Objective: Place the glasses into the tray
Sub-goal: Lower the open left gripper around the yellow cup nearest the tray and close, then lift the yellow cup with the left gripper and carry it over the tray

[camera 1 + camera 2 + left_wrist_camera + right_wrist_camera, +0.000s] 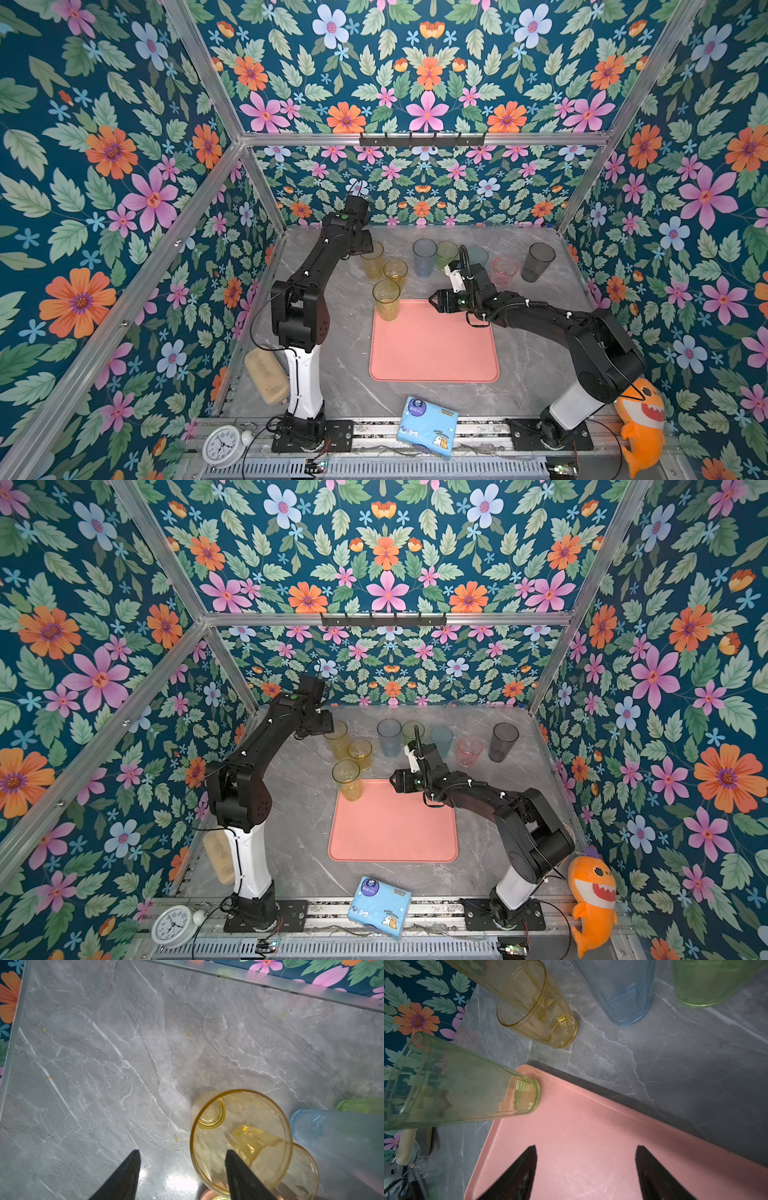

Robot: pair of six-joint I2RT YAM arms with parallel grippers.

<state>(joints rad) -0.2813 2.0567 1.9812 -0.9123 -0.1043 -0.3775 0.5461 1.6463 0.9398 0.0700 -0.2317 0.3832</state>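
Next, my left gripper lowers onto the rim of the tall amber glass, one finger into the glass's opening, since that rim lies just below the open fingers.
The salmon-pink tray (434,353) lies mid-table. A tall yellow-green glass (386,300) stands on its far left corner. Behind it on the table stand a tall amber glass (372,262), a short amber glass (395,271), then blue-grey (424,257), green (447,252), pink (505,271) and dark grey (538,262) glasses. My left gripper (181,1152) is open above the tall amber glass (241,1136), one finger over its mouth and the other over bare table. My right gripper (586,1148) hangs open and empty over the tray (591,1122), near the yellow-green glass (463,1093).
A light-blue tissue packet (427,426) lies at the front edge. Along the left side are a white clock (223,446) and a beige pad (266,376). An orange shark toy (640,424) sits front right. Flowered walls enclose the table.
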